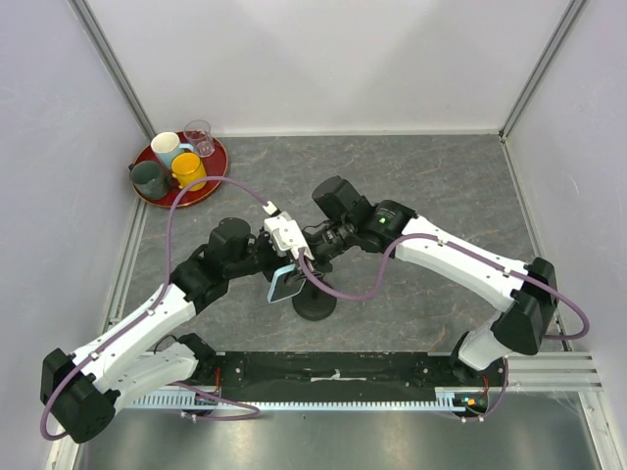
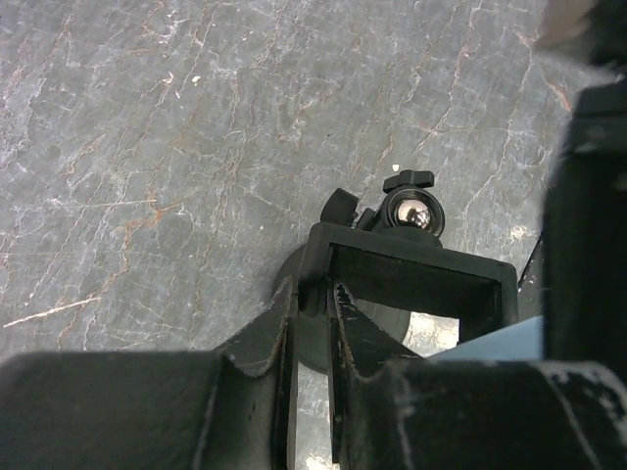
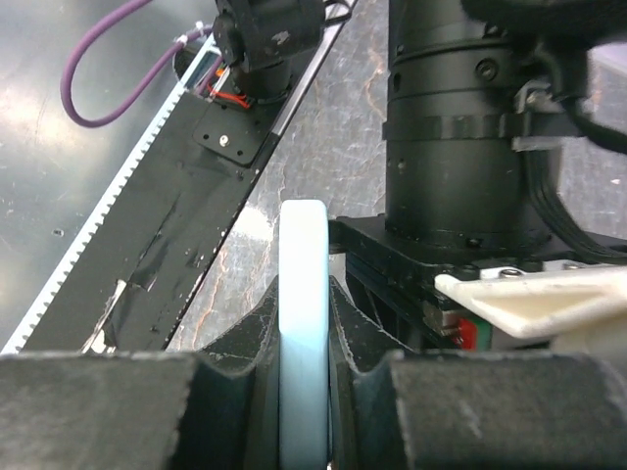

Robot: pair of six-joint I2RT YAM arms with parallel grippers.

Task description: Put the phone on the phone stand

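Note:
My right gripper turns to point down next, brings the phone against the stand's cradle and releases it, since the cradle lies just beside the gripper.
The phone has a light blue case edge and hangs tilted just left of the phone stand, a black disc base with a ball joint and a cradle. My right gripper is shut on the phone. In the right wrist view my right gripper pinches the phone's blue edge. My left gripper is shut on the stand. In the left wrist view my left gripper clamps the left side of the stand's rectangular cradle. A corner of the phone shows beside it.
A red tray at the back left holds several cups, one yellow and one dark green. A black rail runs along the near edge. White walls close in the left, back and right. Both wrists crowd together over the stand.

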